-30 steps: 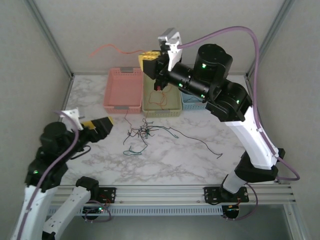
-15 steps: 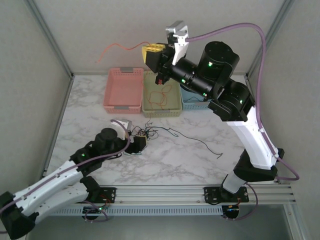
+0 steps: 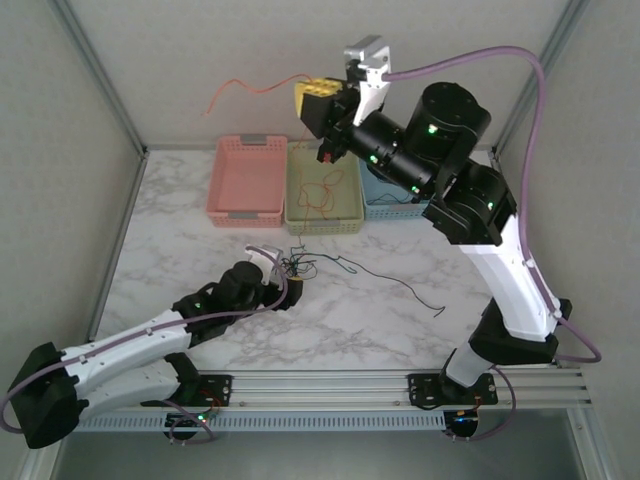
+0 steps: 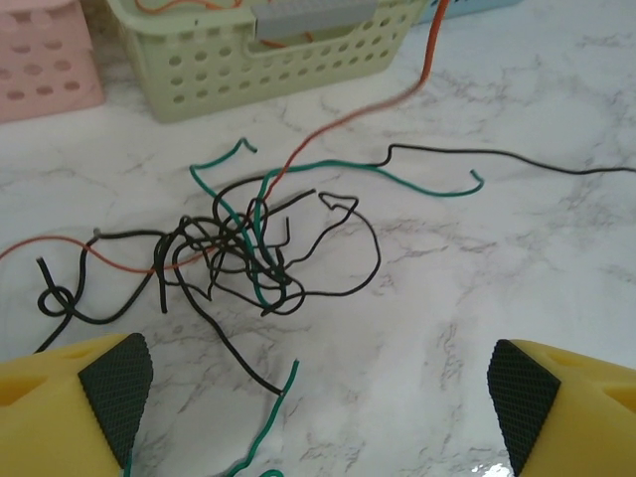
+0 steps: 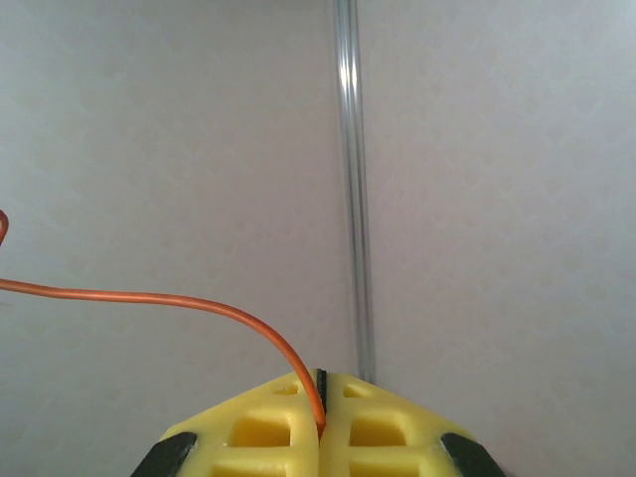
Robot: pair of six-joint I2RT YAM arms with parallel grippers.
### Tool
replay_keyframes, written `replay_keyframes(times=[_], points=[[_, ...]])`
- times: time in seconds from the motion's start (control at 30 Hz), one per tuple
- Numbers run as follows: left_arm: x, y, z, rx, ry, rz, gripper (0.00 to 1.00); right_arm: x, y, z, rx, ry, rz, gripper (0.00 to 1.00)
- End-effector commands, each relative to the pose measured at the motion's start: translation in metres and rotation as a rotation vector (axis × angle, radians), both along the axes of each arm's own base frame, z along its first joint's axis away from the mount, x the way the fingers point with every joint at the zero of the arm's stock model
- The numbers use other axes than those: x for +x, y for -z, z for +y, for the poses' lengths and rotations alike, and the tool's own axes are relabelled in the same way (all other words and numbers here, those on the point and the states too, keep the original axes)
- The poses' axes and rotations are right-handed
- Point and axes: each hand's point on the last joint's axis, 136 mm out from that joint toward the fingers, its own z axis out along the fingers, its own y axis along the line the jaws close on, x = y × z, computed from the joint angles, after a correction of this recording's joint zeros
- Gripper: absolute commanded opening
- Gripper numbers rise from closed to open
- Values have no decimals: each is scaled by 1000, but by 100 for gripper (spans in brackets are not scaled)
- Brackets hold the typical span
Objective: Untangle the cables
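Note:
The red cable has a part between the knot and my raised right gripper. My left gripper will reach outward and tilt up before it closes on that part.
The cables lie as a knot of black, green and red wires (image 3: 297, 266) on the marble table (image 3: 350, 320), seen close up as the tangle (image 4: 238, 253). My left gripper (image 3: 290, 287) hovers at its near edge, open (image 4: 318, 397), with black pads (image 4: 114, 383) wide apart and nothing between them. A red cable (image 4: 343, 124) runs from the knot toward the baskets. My right gripper (image 3: 312, 98) is raised high at the back, shut (image 5: 320, 383) on a red cable (image 5: 199, 301) whose free end trails left (image 3: 255, 90).
Three baskets stand at the back: pink (image 3: 247, 180), yellow-green (image 3: 322, 222) with red wire inside, blue (image 3: 385, 208). A long black cable (image 3: 400, 287) stretches right from the knot. Enclosure walls close in left, right and back.
My left arm has swung in from the left and now has its open gripper at the knot. My right gripper rose slightly with the red cable.

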Motion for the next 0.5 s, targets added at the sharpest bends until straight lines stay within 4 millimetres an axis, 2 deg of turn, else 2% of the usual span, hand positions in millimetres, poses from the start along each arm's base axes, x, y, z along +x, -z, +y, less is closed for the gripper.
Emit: replay_keyframes(times=[0.0, 0.2, 0.3, 0.47], points=[[6, -6, -2, -50, -34, -42, 90, -34, -74, -52, 195, 3, -172, 0], [10, -17, -11, -18, 20, -81, 90, -62, -99, -69, 310, -105, -188, 0], [14, -37, -19, -30, 54, -144, 91, -68, -100, -73, 328, -134, -168, 0], [20, -76, -45, -45, 164, -267, 93, -66, -92, -69, 315, -140, -130, 0]])
